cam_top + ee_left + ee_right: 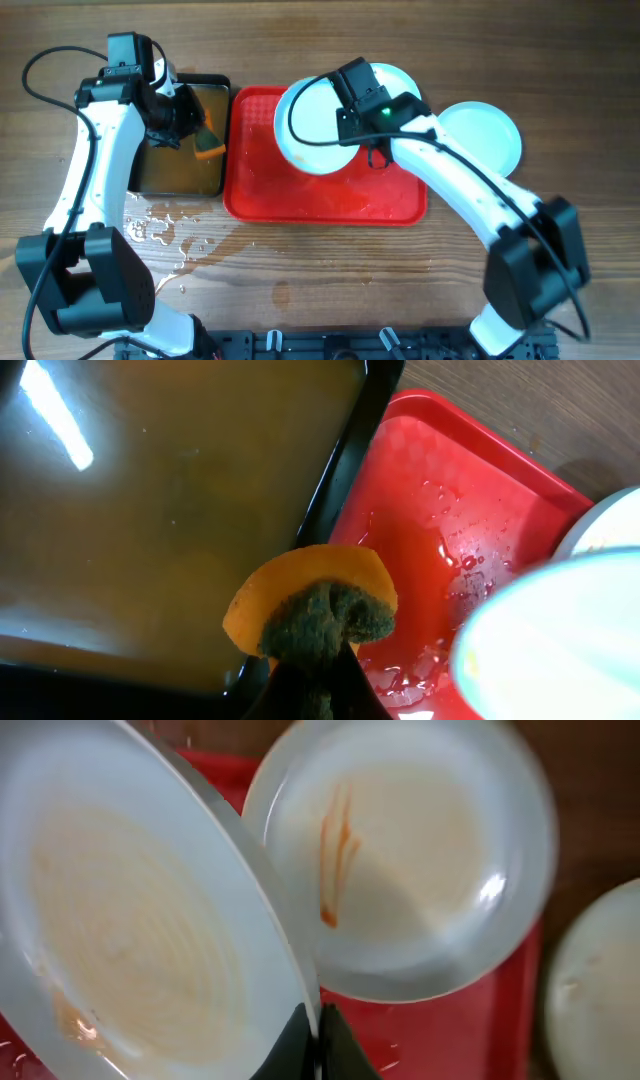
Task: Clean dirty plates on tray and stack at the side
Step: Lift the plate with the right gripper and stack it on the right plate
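Observation:
My right gripper lifts its plate past the streaked plate next, then lowers the held plate onto that third plate (480,139) (609,987) beside the tray.
My right gripper (348,128) (318,1025) is shut on the rim of a dirty plate (312,125) (130,920) and holds it tilted above the red tray (320,200) (440,1035). Faint orange-brown smears show on that plate's face. A second plate (405,82) (400,860) with an orange streak lies on the tray's far right corner. A third plate (487,135) (600,990) rests on the table, right of the tray. My left gripper (196,135) (315,675) is shut on an orange sponge (207,148) (315,605) with a green scrub face, over the pan's right edge.
A black pan (180,175) (340,470) of brownish water stands directly left of the tray. Water is spilled on the wooden table (160,228) in front of the pan. Droplets lie on the tray floor (450,560).

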